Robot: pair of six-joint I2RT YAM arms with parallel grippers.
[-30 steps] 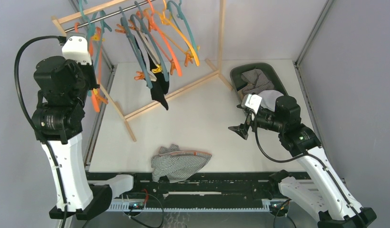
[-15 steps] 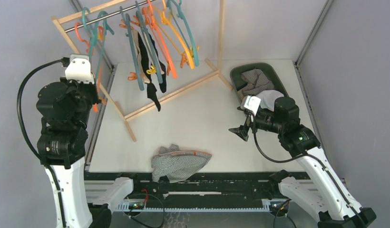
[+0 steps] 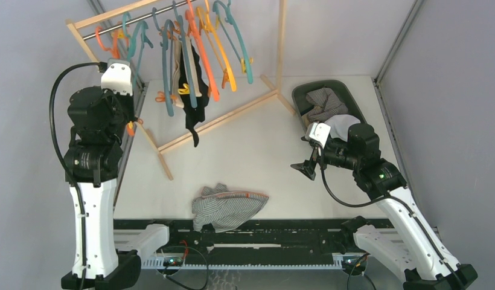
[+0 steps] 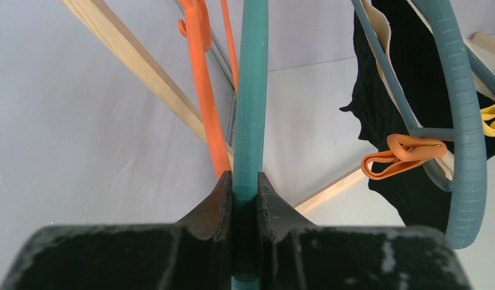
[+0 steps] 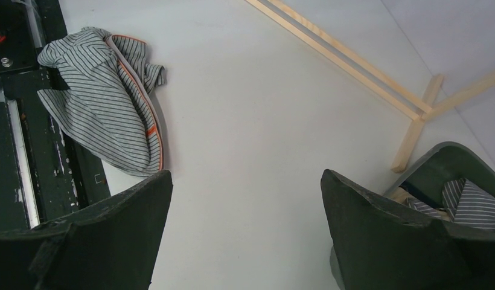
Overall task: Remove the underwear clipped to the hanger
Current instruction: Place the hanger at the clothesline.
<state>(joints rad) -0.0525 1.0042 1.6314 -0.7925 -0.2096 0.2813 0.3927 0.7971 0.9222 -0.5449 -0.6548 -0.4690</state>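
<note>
The teal hanger (image 4: 252, 90) hooks over the rack's rod. My left gripper next moves slightly outward and toward the black underwear, then opens off the hanger's shoulder.
My left gripper (image 4: 245, 181) is shut on the shoulder of a teal hanger (image 4: 252, 90) at the left end of the wooden rack (image 3: 130, 12). An orange hanger (image 4: 204, 90) hangs just left of it. Black underwear (image 3: 191, 90) hangs further right among the teal and orange hangers; in the left wrist view this black underwear (image 4: 408, 72) shows at the right, with an orange clip (image 4: 402, 154) beside it. My right gripper (image 3: 305, 168) hovers low over the table at the right. In its own view the right gripper (image 5: 245, 199) is open with nothing between its fingers.
A grey striped cloth with orange trim (image 3: 227, 207) lies at the table's near edge. A dark green basket (image 3: 329, 87) holding cloths stands at the back right, beside my right arm. The rack's wooden foot (image 3: 221, 121) runs diagonally across the back of the table.
My left arm has moved down with the teal hanger in its grip. The hangers and the black underwear have swung on the rail. The right arm has not moved.
</note>
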